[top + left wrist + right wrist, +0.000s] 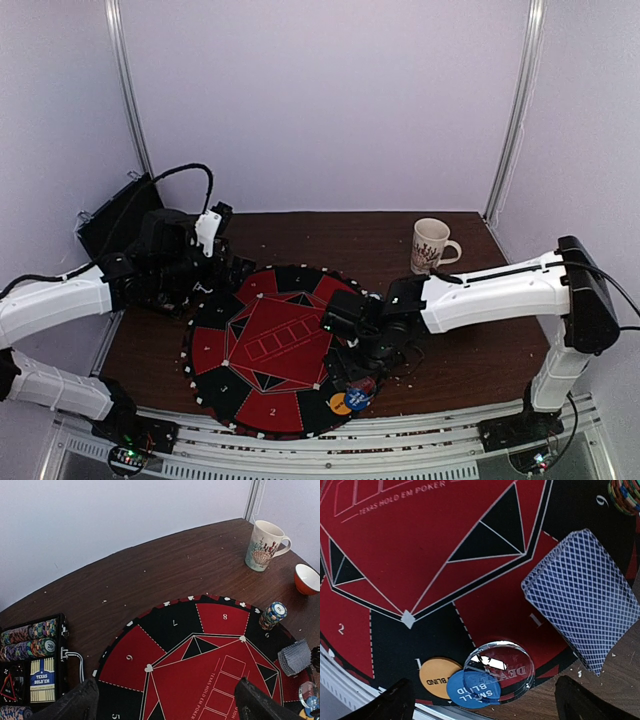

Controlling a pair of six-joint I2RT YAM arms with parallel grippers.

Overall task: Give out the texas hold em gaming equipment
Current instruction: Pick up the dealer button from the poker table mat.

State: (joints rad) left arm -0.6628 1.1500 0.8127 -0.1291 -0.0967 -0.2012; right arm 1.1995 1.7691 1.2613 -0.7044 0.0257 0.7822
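Note:
The button is below, between my right gripper's open fingers, so they will lower around the rim of the clear dealer button point(502, 667) and close.
A round red-and-black poker mat point(265, 350) lies on the table. In the right wrist view a blue-backed card deck point(582, 600) rests on the mat's edge. Beside it overlap a clear dealer button point(502, 667), a blue small-blind button point(470, 692) and an orange blind button point(436, 676). My right gripper point(485, 702) is open and empty, hovering over these buttons point(350, 400). A stack of chips point(272, 615) stands on the mat near the deck point(295, 657). My left gripper point(167, 705) is open and empty above the mat's left side.
An open black case point(30, 670) with rows of chips and a boxed deck sits left of the mat. A white patterned mug point(432, 245) stands at the back right, with a white-and-orange bowl point(307, 578) near it. Metal rails run along the near table edge.

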